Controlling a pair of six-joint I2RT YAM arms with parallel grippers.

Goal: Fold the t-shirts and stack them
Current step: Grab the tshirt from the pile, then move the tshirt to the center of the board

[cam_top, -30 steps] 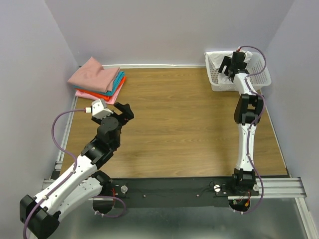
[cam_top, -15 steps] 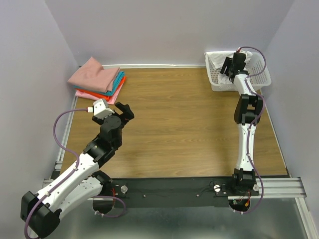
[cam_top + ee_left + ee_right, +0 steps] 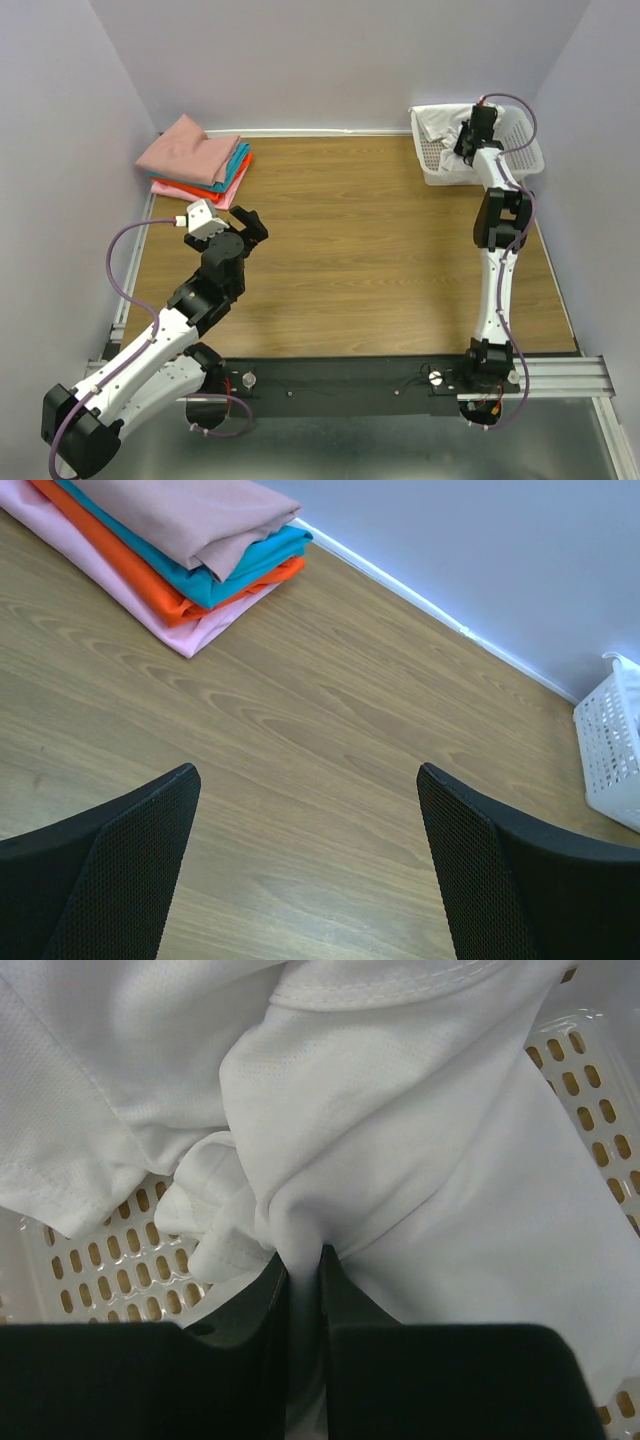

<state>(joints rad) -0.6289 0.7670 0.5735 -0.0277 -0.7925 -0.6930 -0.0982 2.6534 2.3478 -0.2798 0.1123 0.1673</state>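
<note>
The wood between basket (image 3: 520, 160) and stack is bare, so my right gripper will go up, carry the t-shirt to the left in the top view, go down and let go.
A crumpled white t-shirt (image 3: 400, 1150) lies in the white perforated basket (image 3: 520, 160) at the table's far right corner, also seen from above as white cloth (image 3: 436, 123). My right gripper (image 3: 304, 1265) reaches down into the basket and is shut on a pinched fold of that white t-shirt. A stack of folded t-shirts (image 3: 197, 160) sits at the far left: dusty pink on top, then teal, orange-red and light pink; the left wrist view shows the same stack (image 3: 180, 540). My left gripper (image 3: 305, 850) hovers open over bare wood, well short of the stack.
The wooden table (image 3: 350, 250) stretches between the stack and the basket. Walls close in at the back and both sides. The basket's corner (image 3: 612, 745) shows at the right edge of the left wrist view.
My right gripper has gone from wide open to shut on a fold of the white t-shirt in the basket. The left arm has barely moved.
</note>
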